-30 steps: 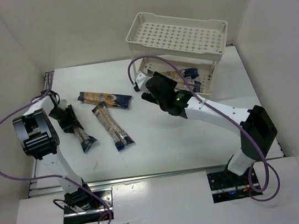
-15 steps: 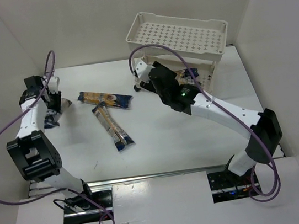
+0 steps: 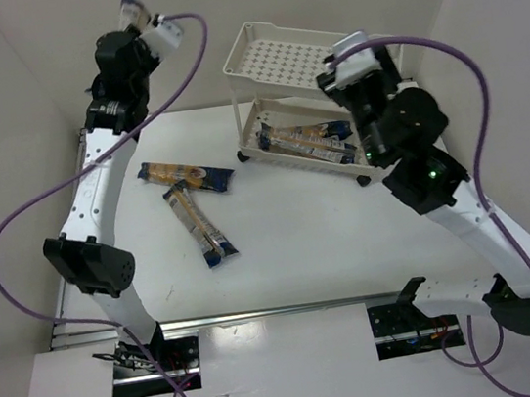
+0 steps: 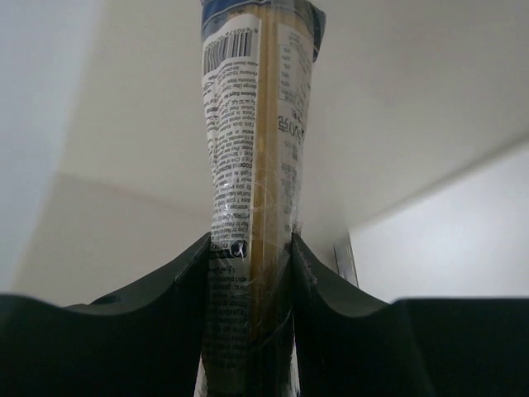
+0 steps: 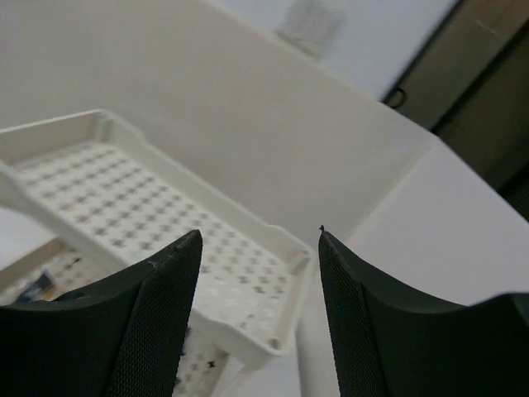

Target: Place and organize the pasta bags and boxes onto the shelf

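Note:
I should swing my left gripper to the right in the top view next, turn the packet lengthwise over the shelf's perforated top tray (image 3: pixel 293 58) and let go, as the tray is bare.
My left gripper (image 3: pixel 135 21) is raised high at the back left and is shut on a spaghetti packet (image 4: pixel 252 149). The packet stands upright between the jaws, with its blue end at the top (image 3: pixel 129 4). My right gripper (image 3: pixel 353 68) is open and empty, held above the right end of the cream shelf (image 3: pixel 270 59). The shelf's perforated top tray (image 5: pixel 140 207) is bare. Two packets (image 3: pixel 304 140) lie lengthwise in the lower tray. Two more packets lie on the table, one (image 3: pixel 186 175) flat at the back and one (image 3: pixel 200 223) slanting toward the front.
White walls close in the table on the left, back and right. A purple cable (image 3: pixel 39 206) loops off the left arm and another (image 3: pixel 471 81) off the right arm. The arm bases (image 3: pixel 149 358) sit at the near edge.
My left arm has swung up from the table's left side, carrying its packet high toward the back. My right arm has pulled out of the shelf's front and risen over its right end.

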You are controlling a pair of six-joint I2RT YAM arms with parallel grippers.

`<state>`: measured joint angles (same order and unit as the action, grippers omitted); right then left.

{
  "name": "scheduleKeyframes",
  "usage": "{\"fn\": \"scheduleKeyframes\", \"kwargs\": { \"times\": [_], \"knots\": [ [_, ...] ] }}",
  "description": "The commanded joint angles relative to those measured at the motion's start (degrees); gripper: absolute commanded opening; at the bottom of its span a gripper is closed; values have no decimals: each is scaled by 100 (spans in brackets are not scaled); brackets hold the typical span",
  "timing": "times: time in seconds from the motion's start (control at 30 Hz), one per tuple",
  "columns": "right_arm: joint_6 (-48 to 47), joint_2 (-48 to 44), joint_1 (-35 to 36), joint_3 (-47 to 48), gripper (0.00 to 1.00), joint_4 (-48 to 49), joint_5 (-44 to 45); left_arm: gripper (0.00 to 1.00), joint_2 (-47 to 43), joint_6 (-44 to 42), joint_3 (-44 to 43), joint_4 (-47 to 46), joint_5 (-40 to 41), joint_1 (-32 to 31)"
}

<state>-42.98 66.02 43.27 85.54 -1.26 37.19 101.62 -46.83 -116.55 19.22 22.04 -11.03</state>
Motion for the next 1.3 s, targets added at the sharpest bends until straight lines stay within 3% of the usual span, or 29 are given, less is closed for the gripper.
{"fn": "scheduleKeyframes", "kwargs": {
  "times": [0.0, 0.1, 0.23, 0.33, 0.37, 0.43, 0.5, 0.57, 0.7, 0.9, 1.1, 1.27],
  "knots": [
    [-159, -448, -476, 121, 64, 477, 245, 0, 129, -810, -1690, -1474, 651, -329],
    [0, -869, -862, -72, 63, 319, 123, 0, 331, -915, -2186, -1667, 521, -619],
    [0, -1363, -1074, -545, 63, 266, -53, 0, 332, -1451, -2205, -2124, -207, -1146],
    [0, -1618, -1136, -879, 63, 328, -185, 0, 332, -1706, -2004, -2265, -1470, -1297],
    [-61, -1679, -1136, -968, 63, 389, -186, 0, 219, -1785, -1785, -2387, -2475, -1349],
    [-122, -1811, -1136, -1222, 63, 476, -247, 0, 86, -2153, -1050, -3176, -3273, -1349],
    [-123, -1881, -1198, -1364, 63, 617, -247, 0, 364, -2653, -1070, -3538, -3801, -1498],
    [-123, -1952, -1267, -1513, 63, 618, -299, 0, 734, -2726, -1988, -3277, -3952, -1631],
    [-123, -2206, -1592, -1672, 63, 723, -397, 0, 1455, -2937, -2722, -3233, -4383, -1832],
    [-80, -2444, -2250, -2040, 63, 1145, -405, 0, 1850, -3008, -2363, -3618, -4999, -2272],
    [158, -2506, -2726, -2260, 63, 1084, -405, 0, 2915, -2297, -3769, -3224, -5332, -2351],
    [211, -2445, -2893, -2322, 68, 1031, -520, 0, 2854, -1568, -3321, -3214, -5325, -2351]
  ]
}}
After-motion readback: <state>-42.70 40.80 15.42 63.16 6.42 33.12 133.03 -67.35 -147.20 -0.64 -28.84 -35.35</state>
